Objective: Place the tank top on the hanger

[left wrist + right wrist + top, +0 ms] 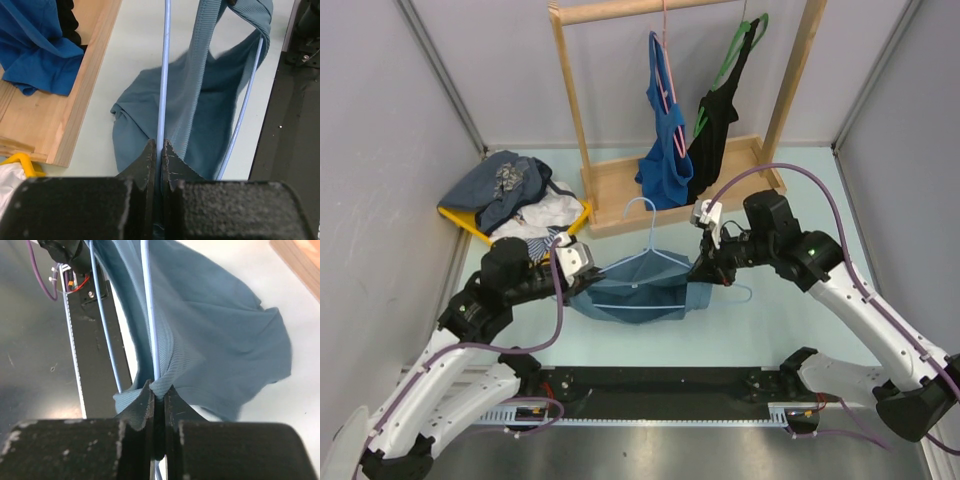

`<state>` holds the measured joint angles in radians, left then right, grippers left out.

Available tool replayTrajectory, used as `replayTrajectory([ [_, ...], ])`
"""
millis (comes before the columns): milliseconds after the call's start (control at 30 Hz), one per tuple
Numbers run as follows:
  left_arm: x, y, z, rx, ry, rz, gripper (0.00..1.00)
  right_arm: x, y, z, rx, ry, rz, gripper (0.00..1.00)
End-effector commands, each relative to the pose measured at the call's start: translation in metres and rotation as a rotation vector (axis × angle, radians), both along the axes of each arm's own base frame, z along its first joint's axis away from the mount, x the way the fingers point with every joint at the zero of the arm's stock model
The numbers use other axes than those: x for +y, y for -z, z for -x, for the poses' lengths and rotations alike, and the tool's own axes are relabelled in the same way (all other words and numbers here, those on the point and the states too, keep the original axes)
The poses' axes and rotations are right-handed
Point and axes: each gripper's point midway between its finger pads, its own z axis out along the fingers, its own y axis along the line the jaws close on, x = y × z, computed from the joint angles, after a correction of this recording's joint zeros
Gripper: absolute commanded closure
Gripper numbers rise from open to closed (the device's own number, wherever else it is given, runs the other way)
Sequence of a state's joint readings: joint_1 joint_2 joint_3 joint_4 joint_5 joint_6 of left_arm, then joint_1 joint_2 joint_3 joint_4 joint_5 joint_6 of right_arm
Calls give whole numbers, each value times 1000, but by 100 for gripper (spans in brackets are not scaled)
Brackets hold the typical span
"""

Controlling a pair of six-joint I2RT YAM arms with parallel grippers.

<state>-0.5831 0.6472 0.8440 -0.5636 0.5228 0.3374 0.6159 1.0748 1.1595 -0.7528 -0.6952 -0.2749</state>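
Observation:
The robot's right gripper will next rise outward, hang the blue hanger on the bare part of the rack's bar (622,10) and let go, because that part of the bar is above and outward of the gripper.
The dusty teal tank top (645,292) hangs bunched on the pale blue wire hanger (641,206), held well above the table between my arms. My left gripper (582,268) is shut on the hanger's left end. In the left wrist view the jaws (159,148) pinch the wire (163,75), with the top (210,115) draped beyond. My right gripper (706,268) is shut at the right end. In the right wrist view its jaws (159,391) pinch a ribbed fold of the top (215,330) where the wire (149,305) runs in.
A wooden rack (610,190) stands behind, holding a royal-blue top on a pink hanger (665,150) and a black top on a green hanger (715,130). A yellow basket (460,222) of clothes sits at the back left. A black rail (660,385) runs along the near edge.

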Motion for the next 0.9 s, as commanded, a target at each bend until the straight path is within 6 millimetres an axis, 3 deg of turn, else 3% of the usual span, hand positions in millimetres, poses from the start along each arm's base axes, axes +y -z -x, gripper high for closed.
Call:
replayTrajectory([
  [0, -9, -33, -6, -107, 11, 113, 96, 1, -9, -12, -46, 63, -19, 100],
  [67, -12, -34, -8, -105, 15, 119, 85, 2, -12, -13, -67, 78, -36, 100],
  [100, -14, -32, -10, -90, 15, 115, 72, 4, -12, -12, -71, 78, -38, 100],
  [267, -20, -36, -19, -63, 8, 120, 33, 11, -10, -11, -103, 98, -48, 100],
  [467, -23, -36, -29, -28, -24, 115, 9, 10, -18, -22, -172, 172, -84, 100],
  [600, -11, -42, -45, -45, -134, 126, 3, 0, -24, -36, -217, 290, -99, 100],
  [733, 24, -63, -76, -130, -401, 190, 0, -10, -36, -47, -243, 413, -153, 100],
  [867, 54, -82, -91, -161, -569, 268, 0, -25, -49, -55, -251, 540, -191, 100],
])
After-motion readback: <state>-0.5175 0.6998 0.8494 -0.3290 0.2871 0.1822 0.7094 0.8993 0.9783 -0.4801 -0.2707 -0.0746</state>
